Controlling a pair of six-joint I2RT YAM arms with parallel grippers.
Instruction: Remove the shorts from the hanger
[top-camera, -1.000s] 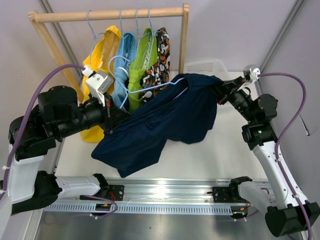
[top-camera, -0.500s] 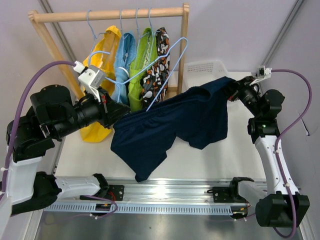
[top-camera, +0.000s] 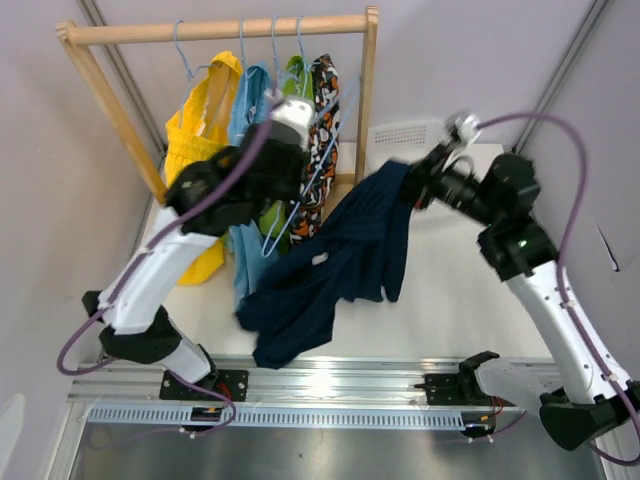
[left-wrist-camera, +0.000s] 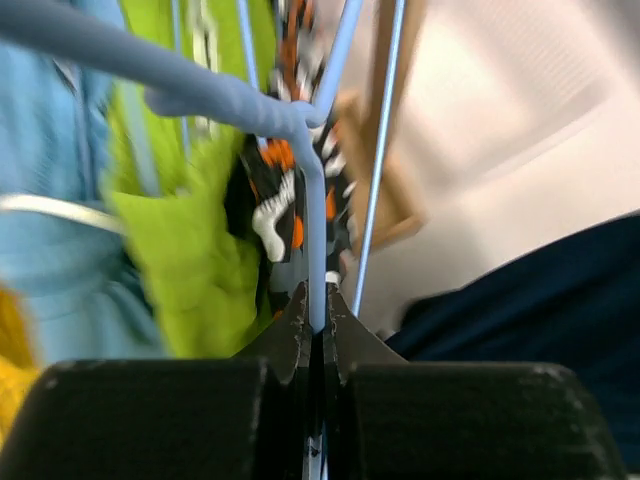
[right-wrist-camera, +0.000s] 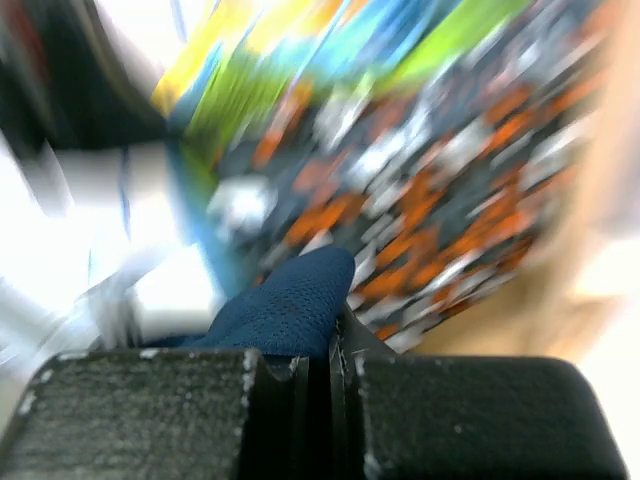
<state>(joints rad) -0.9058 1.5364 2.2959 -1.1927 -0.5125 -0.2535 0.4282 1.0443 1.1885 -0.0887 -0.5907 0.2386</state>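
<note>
The navy shorts go up and outward with my right gripper next, then down over the white basket (top-camera: 412, 146), since they already hang free of the hanger.
The navy shorts (top-camera: 340, 250) hang off the hanger, held only at one edge by my right gripper (top-camera: 415, 185), which is shut on the fabric (right-wrist-camera: 285, 305); they drape down to the table. My left gripper (top-camera: 290, 195) is raised by the rack and shut on the bare light blue wire hanger (left-wrist-camera: 316, 230), which also shows in the top view (top-camera: 318, 168). On the rack rail hang the yellow (top-camera: 195, 140), light blue (top-camera: 245, 110), lime green (top-camera: 295, 75) and black orange-white patterned shorts (top-camera: 325, 100). The right wrist view is blurred.
The wooden rack (top-camera: 220, 28) stands at the back left, its right post (top-camera: 370, 70) close to the hanger. A white basket (top-camera: 410, 135) sits behind the right gripper. The arms' rail (top-camera: 330, 385) runs along the near edge.
The left arm lowered and swung right toward the rack with the hanger, now free of the navy shorts. The right gripper moved left; the shorts now hang from it alone.
</note>
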